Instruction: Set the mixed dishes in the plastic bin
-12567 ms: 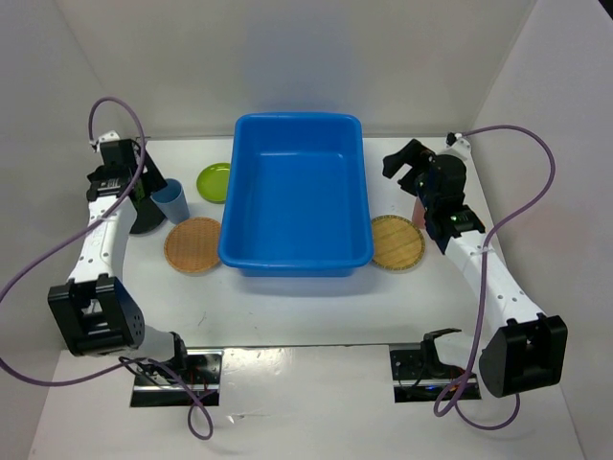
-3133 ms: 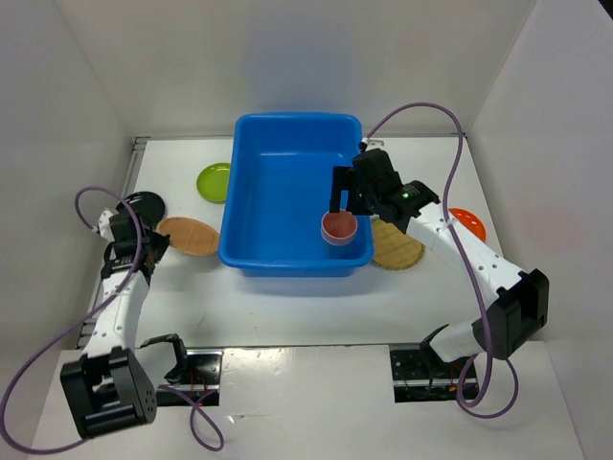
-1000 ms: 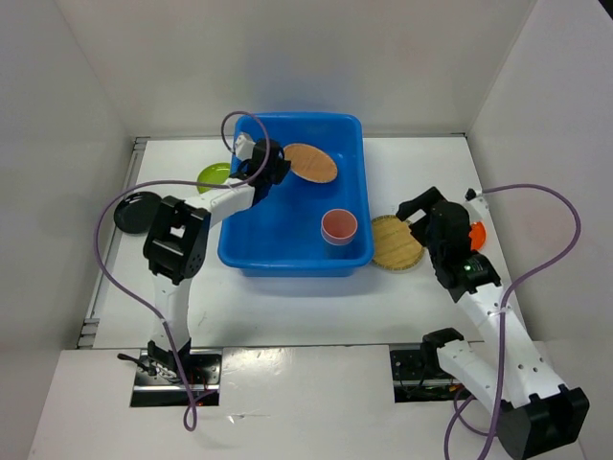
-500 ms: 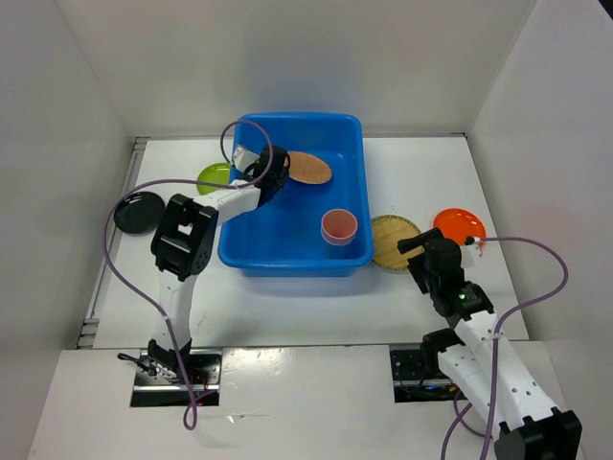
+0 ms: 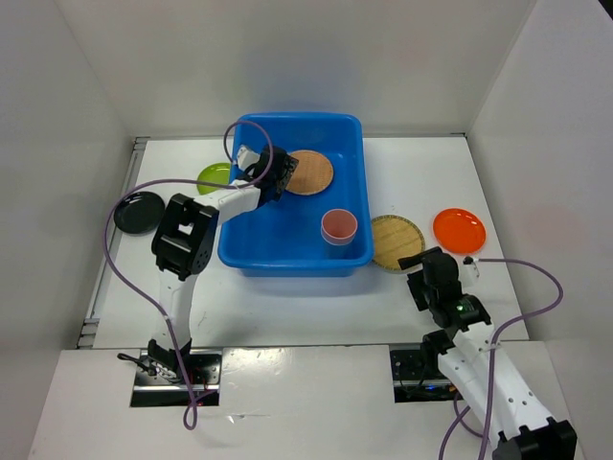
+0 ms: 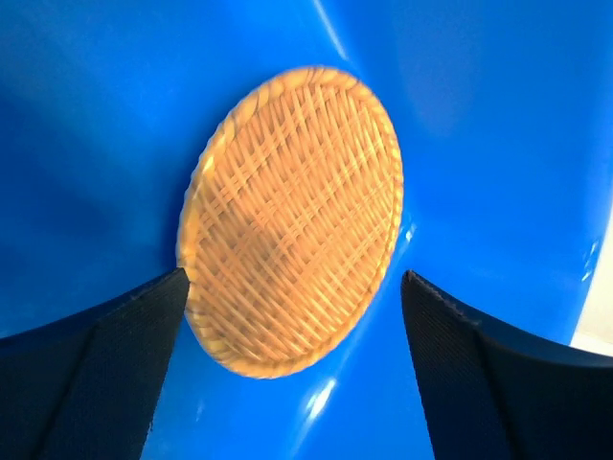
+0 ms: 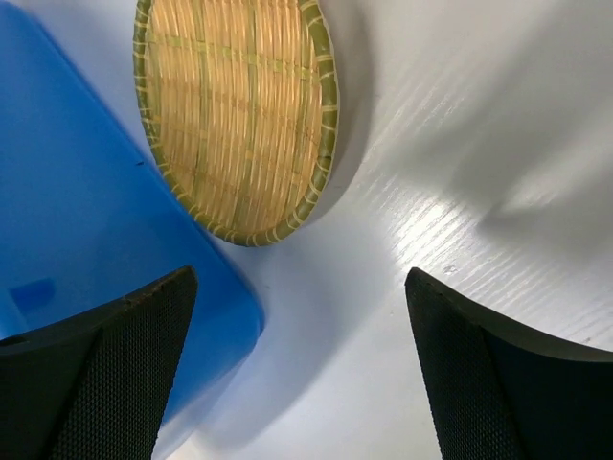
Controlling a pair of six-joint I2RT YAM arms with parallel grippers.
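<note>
Next, my open right gripper comes down outward onto the near rim of the woven plate [image 5: 399,270] beside the bin [image 5: 287,240], because that rim faces my empty fingers.
The blue plastic bin [image 5: 287,240] stands mid-table. In it lie a tan woven plate [image 5: 308,172] at the back and a reddish-pink cup [image 5: 338,226] at the front right. My left gripper [image 5: 280,172] is open over the bin's back left, right beside that plate; the plate [image 6: 292,216] lies loose on the blue floor beyond the fingers. A second woven plate [image 5: 397,241] lies on the table right of the bin, also in the right wrist view [image 7: 239,115]. My right gripper [image 5: 419,273] is open and empty, just in front of it. An orange plate [image 5: 459,230] lies far right.
A lime-green plate [image 5: 213,177] lies left of the bin behind the left arm. A glossy black plate [image 5: 138,212] lies at the far left. White walls close in the table on three sides. The bin's corner [image 7: 86,268] shows in the right wrist view.
The woven plate has left my left gripper and now lies flat in the bin. My right arm has pulled back toward the near edge, uncovering the orange plate.
</note>
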